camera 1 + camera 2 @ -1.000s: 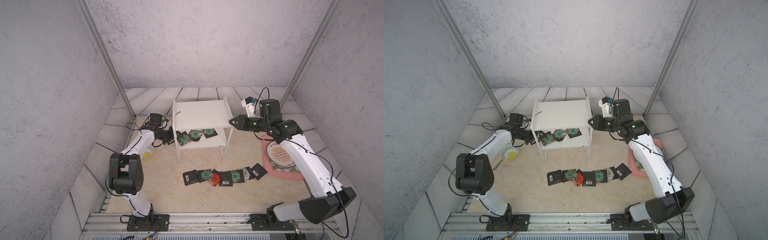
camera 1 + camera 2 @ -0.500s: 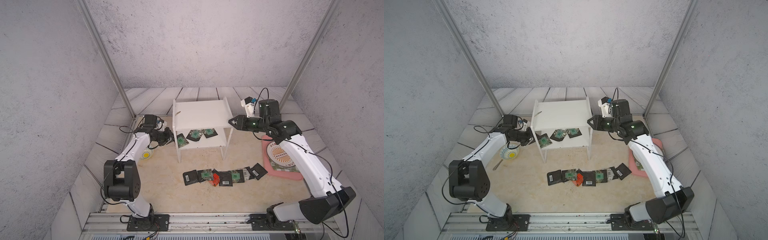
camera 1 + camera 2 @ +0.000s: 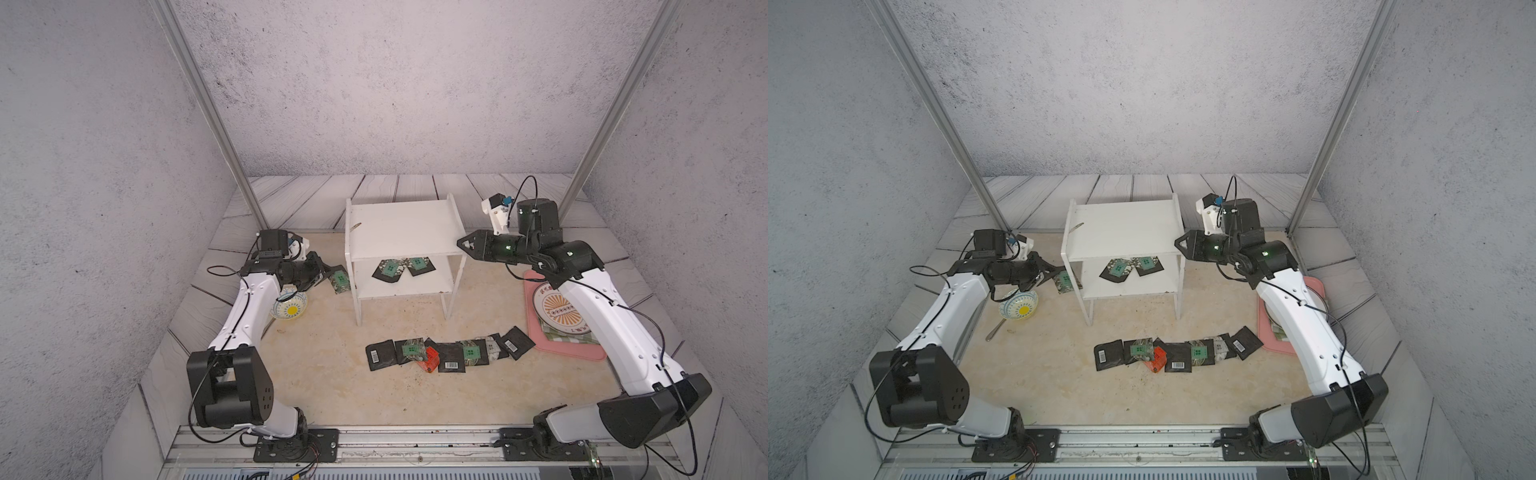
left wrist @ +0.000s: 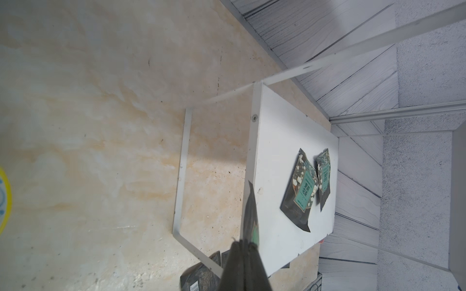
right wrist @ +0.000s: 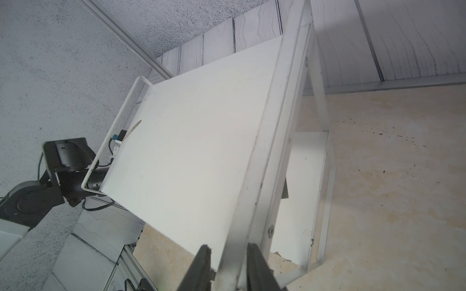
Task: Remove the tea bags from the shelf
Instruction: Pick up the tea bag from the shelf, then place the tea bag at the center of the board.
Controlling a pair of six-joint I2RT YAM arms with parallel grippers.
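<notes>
The bare tabletop at the row's bowl-side end is empty. My left gripper needs to move back and down to that spot next and release the tea bag it holds.
The white shelf (image 3: 401, 226) (image 3: 1123, 226) stands mid-table. Two tea bags (image 3: 390, 269) (image 3: 1119, 268) (image 4: 300, 186) lie overlapping on its lower board. My left gripper (image 3: 328, 272) (image 3: 1054, 272) (image 4: 245, 243) is shut on a third black-and-green tea bag (image 3: 340, 281) (image 3: 1066, 281) (image 4: 251, 211), held just outside the shelf's left side. My right gripper (image 3: 462, 244) (image 3: 1179, 245) (image 5: 229, 246) clasps the shelf's upper right side rail (image 5: 272, 141), one finger on each side. Several tea bags (image 3: 449, 353) (image 3: 1177, 353), one of them red-orange (image 3: 430, 359), lie in a row on the tabletop in front.
A blue and yellow bowl (image 3: 290, 308) sits under the left arm, with a spoon (image 3: 995, 330) beside it. On the right a pink tray (image 3: 565, 349) holds a patterned plate (image 3: 559, 307), partly under the right arm. Metal posts stand at the back corners.
My left gripper has shut on a tea bag from the lower board and drawn it leftward out of the shelf. The right arm has stayed on the rail.
</notes>
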